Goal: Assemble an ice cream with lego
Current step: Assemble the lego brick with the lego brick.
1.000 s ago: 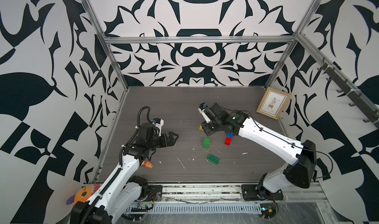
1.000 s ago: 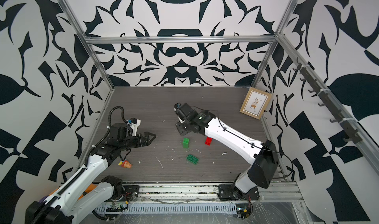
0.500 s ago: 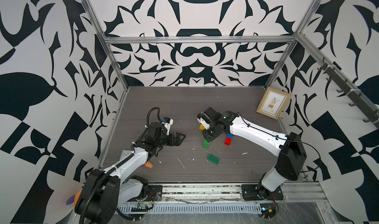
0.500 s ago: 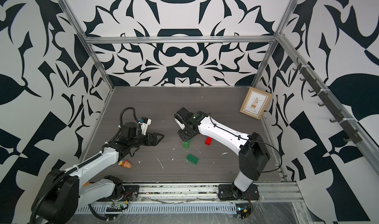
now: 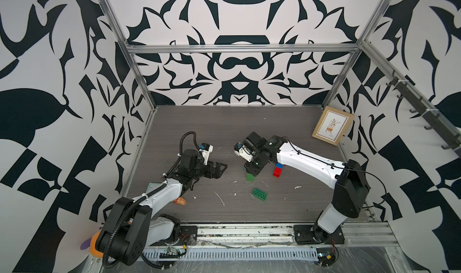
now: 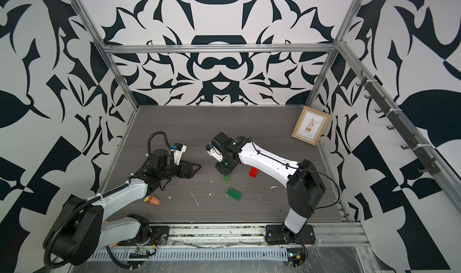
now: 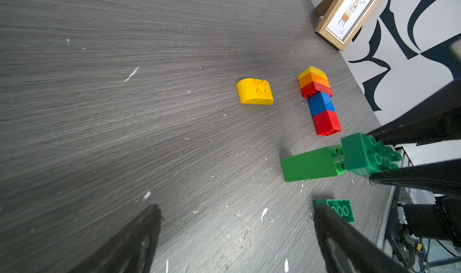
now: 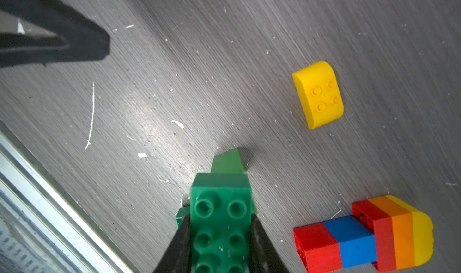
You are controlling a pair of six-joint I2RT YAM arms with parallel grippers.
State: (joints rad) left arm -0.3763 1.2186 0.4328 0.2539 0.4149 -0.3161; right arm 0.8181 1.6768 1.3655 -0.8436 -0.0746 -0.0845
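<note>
My right gripper is above the lighter green stack's studded end, so next it will go down, press the dark green brick onto that end and release it.
My right gripper is shut on a dark green lego brick, studs facing the wrist camera. In the left wrist view that brick meets the studded end of a lighter green stack resting on the table. My left gripper is open and empty, low over the table to the left of them. A yellow dome brick lies alone. A red, blue, red, orange and yellow stack lies on its side nearby. A flat green plate lies closer to the front.
A framed picture leans on the right wall at the back. A crumpled orange-red wrapper lies under my left forearm. An orange plush toy sits outside the front left corner. White scraps dot the table.
My left arm has stretched toward the centre. My right gripper has come down and forward with the dark green brick, onto the lighter green stack.
</note>
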